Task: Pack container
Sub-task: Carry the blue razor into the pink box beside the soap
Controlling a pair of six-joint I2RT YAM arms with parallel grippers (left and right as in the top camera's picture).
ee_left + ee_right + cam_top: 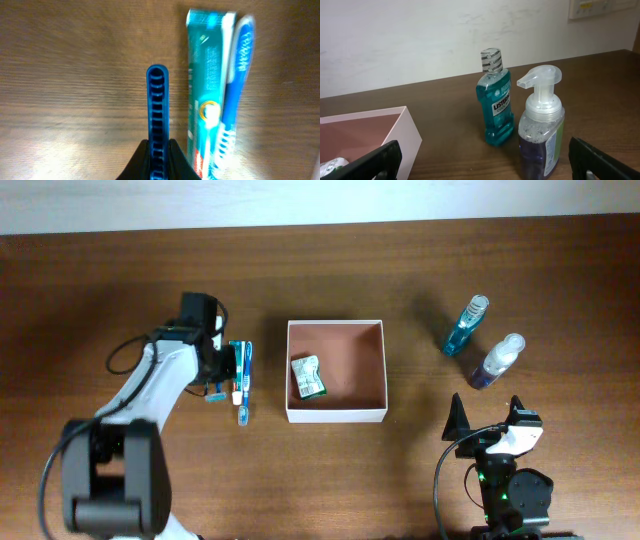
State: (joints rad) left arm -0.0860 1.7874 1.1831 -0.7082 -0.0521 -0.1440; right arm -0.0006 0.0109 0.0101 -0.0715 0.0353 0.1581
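My left gripper should rise over the toothbrush, then lower it beside the green packet (pixel 308 376) to release, as the container is to its right in the overhead view.
The container (pixel 336 414), a shallow white box with a reddish-brown inside, sits mid-table with a small green packet (pixel 308 376) in it. Its corner shows in the right wrist view (pixel 395 132). My left gripper (pixel 218 372) is left of the box and shut on a narrow blue ridged item (pixel 157 110), held just above the table. Beside it lie a teal toothpaste box (pixel 205 95) and a blue toothbrush (pixel 235 100), which also show in the overhead view (pixel 241 380). My right gripper (pixel 487 425) is open and empty (pixel 487 165) near the front edge.
A teal mouthwash bottle (pixel 466 326) and a clear pump bottle of purple soap (pixel 497 362) stand right of the box. Both are upright ahead of the right gripper, the mouthwash bottle (pixel 495 105) behind the pump bottle (pixel 540 130). A pale wall rises behind the table.
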